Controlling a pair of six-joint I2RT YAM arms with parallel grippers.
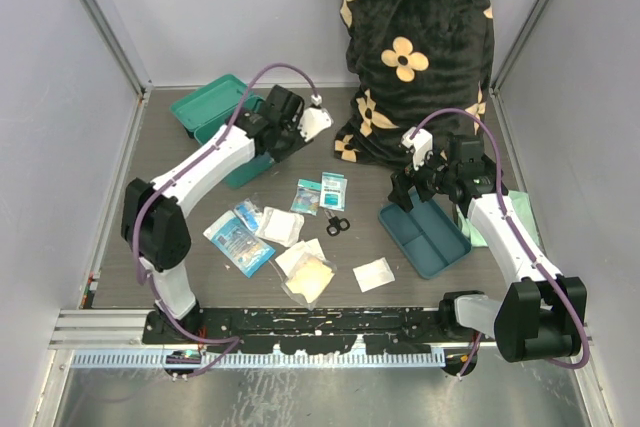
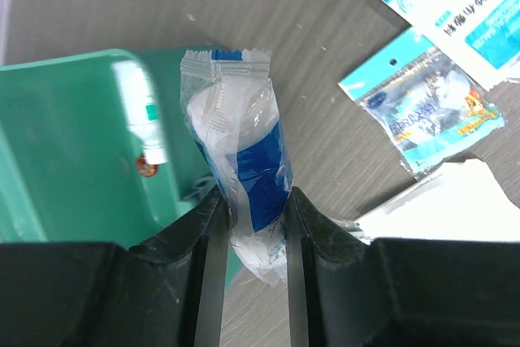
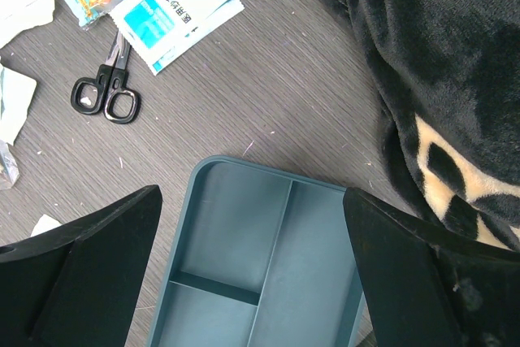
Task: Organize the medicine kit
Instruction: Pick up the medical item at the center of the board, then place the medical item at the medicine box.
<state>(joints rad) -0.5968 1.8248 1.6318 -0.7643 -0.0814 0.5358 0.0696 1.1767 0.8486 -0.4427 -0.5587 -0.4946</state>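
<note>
I need to move my left gripper to the left in the top view and down into the kit [image 1: 212, 105] beside the small white bottle, where empty space shows.
The medicine kit [image 1: 212, 105], a teal-green box, stands open at the back left. In the left wrist view its wall [image 2: 73, 168] fills the left side, with a small white bottle [image 2: 143, 115] inside. My left gripper [image 2: 252, 201] is shut on a clear bandage packet [image 2: 240, 144] holding a blue and white roll, just beside the kit's edge. From above, the left gripper [image 1: 288, 125] hangs at the kit's right end. My right gripper [image 3: 252, 197] stands wide open and holds nothing, above the dark blue-teal divided tray [image 3: 195, 180].
Loose packets [image 1: 240, 239], gauze squares [image 1: 310, 272], two sachets [image 1: 320, 193] and black scissors [image 1: 336, 224] lie mid-table. The divided tray [image 1: 425, 239] sits on the right, and a pale green cloth [image 1: 478, 234] lies beside it. A black flowered blanket [image 1: 410, 47] hangs at the back.
</note>
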